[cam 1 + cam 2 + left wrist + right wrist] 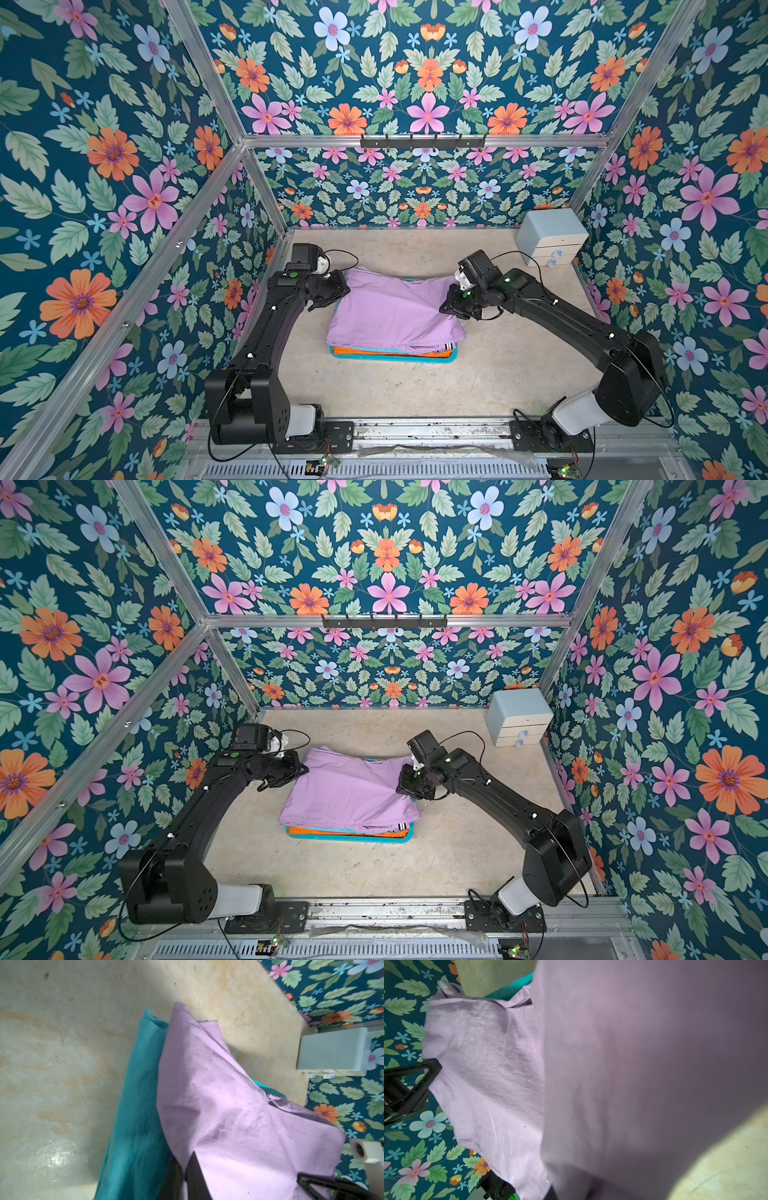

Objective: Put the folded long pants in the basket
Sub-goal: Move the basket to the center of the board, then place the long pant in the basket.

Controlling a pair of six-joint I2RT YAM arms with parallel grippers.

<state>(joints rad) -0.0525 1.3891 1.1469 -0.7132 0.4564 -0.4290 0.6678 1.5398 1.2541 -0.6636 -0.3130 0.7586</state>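
The left gripper lowers over the teal part of the basket beside the lilac pants' held edge next and releases the pants there, since that part still shows uncovered.
Lilac folded long pants (390, 307) (349, 791) hang stretched between both grippers, draped over the teal basket (399, 360) (353, 840). Parts of the basket's near and far rims show. Inside it lie orange pants (374, 353) and, under the lilac cloth, turquoise pants (135, 1122). My left gripper (340, 291) (185, 1169) is shut on the lilac pants' left edge. My right gripper (446, 305) pinches their right edge. In the right wrist view the lilac cloth (488, 1064) covers the jaws.
A pale grey-blue drawer box (550, 237) (332, 1051) stands in the far right corner. A black hook rail (424, 141) hangs on the back frame. Flowered walls close in three sides. Bare beige floor (498, 374) surrounds the basket.
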